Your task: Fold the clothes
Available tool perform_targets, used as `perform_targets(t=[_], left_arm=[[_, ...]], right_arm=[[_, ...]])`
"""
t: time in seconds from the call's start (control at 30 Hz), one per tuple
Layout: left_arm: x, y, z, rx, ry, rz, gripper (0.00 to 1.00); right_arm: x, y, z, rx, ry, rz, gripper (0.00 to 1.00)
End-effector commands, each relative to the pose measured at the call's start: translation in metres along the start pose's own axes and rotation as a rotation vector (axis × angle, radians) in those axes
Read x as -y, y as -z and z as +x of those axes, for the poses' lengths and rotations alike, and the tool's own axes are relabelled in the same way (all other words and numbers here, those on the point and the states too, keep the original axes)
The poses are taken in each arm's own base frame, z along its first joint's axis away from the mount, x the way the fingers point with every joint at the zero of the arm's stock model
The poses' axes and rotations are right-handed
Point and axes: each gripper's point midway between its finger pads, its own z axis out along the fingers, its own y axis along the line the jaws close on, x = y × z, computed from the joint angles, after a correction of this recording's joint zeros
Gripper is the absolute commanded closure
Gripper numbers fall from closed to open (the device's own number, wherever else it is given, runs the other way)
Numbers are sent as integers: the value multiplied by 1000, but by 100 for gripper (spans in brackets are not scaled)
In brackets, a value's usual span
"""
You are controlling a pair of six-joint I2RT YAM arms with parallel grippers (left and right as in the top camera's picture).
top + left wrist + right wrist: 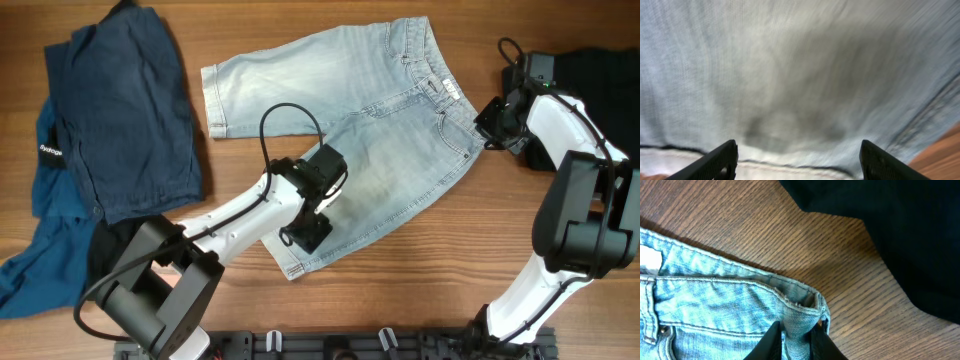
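Note:
The cuffed hem's near corner lies closer to my base than my left gripper's open fingers. My left gripper should move back and down onto that corner.
The light blue denim shorts [370, 140] lie spread flat across the middle of the table, waistband and small white label toward the right. My left gripper [312, 222] is open just above the lower leg near its cuffed hem; the left wrist view shows blurred denim [800, 75] between the wide-apart fingers [797, 167]. My right gripper [484, 122] is shut on the waistband corner of the shorts; the right wrist view shows denim [715, 310] pinched between the fingers [796, 340].
Dark navy garments [110, 110] lie piled at the left, with blue cloth [40, 255] below them. A black garment [600, 70] lies at the far right, also in the right wrist view [890, 225]. Bare wood [420, 280] shows along the front.

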Motion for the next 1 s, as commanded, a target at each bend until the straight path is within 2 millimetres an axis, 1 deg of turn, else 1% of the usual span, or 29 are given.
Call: perform_targets(t=[0.0, 0.07, 0.1, 0.13, 0.17, 0.33, 0.43, 0.5, 0.57, 0.63, 0.7, 0.83, 0.97], left_arm=[[-12, -10, 21, -67, -191, -27, 23], [-2, -19, 31, -80, -255, 43, 25], [5, -25, 37, -79, -306, 88, 28], [8, -29, 40, -79, -334, 104, 34], [9, -31, 43, -80, -346, 107, 34], [13, -31, 44, -80, -362, 127, 36], [12, -21, 41, -69, -362, 124, 36], [13, -8, 33, -22, -362, 121, 36], [19, 7, 25, 44, -365, 146, 35], [25, 16, 25, 71, -368, 179, 36], [35, 18, 31, 57, -384, 211, 39], [54, 20, 38, 47, -418, 273, 40], [61, 13, 44, 37, -437, 288, 44]], right_arm=[[-8, 10, -3, 17, 28, -39, 79], [-8, 10, -4, 20, 26, -41, 78], [-9, 10, -5, 23, 27, -43, 78], [-9, 10, -5, 23, 27, -43, 78], [-9, 10, -5, 23, 27, -43, 78], [-9, 10, -4, 23, 27, -44, 78], [-9, 10, -4, 23, 27, -44, 78], [-9, 10, -5, 23, 27, -44, 77], [-9, 10, -5, 23, 28, -43, 76], [-9, 10, -4, 22, 29, -43, 75], [-9, 10, -4, 23, 28, -43, 74], [-9, 10, -4, 21, 29, -42, 74], [-9, 10, -4, 19, 29, -41, 74]])
